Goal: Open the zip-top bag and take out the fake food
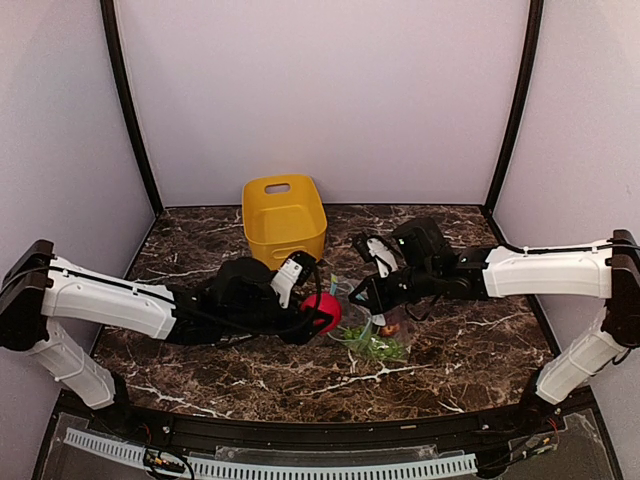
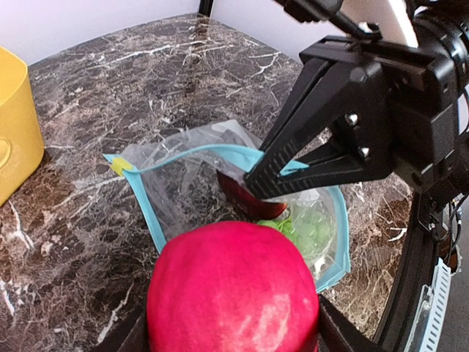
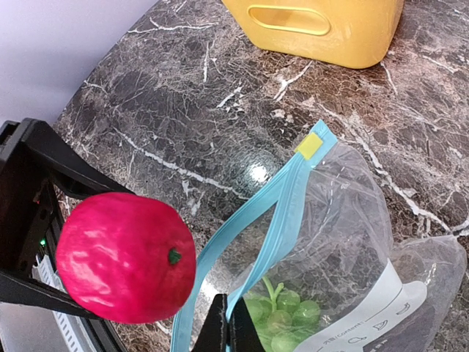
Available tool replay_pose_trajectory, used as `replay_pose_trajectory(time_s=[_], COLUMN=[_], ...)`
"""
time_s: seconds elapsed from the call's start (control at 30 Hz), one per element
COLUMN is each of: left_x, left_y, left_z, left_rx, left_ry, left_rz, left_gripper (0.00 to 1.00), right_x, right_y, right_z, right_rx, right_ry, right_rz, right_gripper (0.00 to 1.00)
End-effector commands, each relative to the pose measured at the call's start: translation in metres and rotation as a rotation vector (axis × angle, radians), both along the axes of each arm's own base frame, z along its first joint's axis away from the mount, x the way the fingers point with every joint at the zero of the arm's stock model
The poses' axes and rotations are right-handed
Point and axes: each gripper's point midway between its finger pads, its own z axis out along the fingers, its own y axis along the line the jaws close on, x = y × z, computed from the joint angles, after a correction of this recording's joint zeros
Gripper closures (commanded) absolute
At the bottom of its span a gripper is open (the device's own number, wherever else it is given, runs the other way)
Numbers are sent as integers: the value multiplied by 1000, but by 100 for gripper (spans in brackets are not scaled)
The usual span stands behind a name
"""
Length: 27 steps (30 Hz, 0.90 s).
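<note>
The red round fruit is clear of the bag, so my left gripper will next go up and move outward over the yellow plastic bin (image 1: 279, 217). Then it will go down inside and let go of the fruit.
The clear zip-top bag (image 1: 372, 335) lies on the table with its teal zip strip (image 3: 293, 191) open; it also shows in the left wrist view (image 2: 183, 183). My left gripper (image 1: 322, 312) is shut on the red round fruit (image 2: 233, 290), held just outside the bag's mouth; the fruit also shows in the right wrist view (image 3: 124, 258). My right gripper (image 3: 229, 323) is shut on one side of the zip strip, holding the mouth open. Green grapes (image 3: 282, 312) and the dark maroon piece (image 2: 249, 199) are inside the bag.
A yellow plastic bin (image 1: 284, 217) stands behind the bag, near the back wall. The dark marble table (image 1: 470, 350) is enclosed by grey walls at the back and sides.
</note>
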Motion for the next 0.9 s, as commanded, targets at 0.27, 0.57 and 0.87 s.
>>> replay_pose_trajectory(time_s=[0.27, 0.57, 0.87], left_x=[70, 180, 271], left_y=[45, 112, 115], left_z=[70, 104, 73], left_rx=[-37, 36, 255], left_ry=[-136, -201, -229], left_rz=[215, 470, 536], left_gripper=[49, 49, 46], right_x=[-1, 0, -1], right_y=[-4, -6, -7], right_z=[0, 3, 3], right_rx=[5, 11, 7], right_ry=[-11, -30, -40], right_rz=[5, 6, 11], right_gripper=[100, 100, 100])
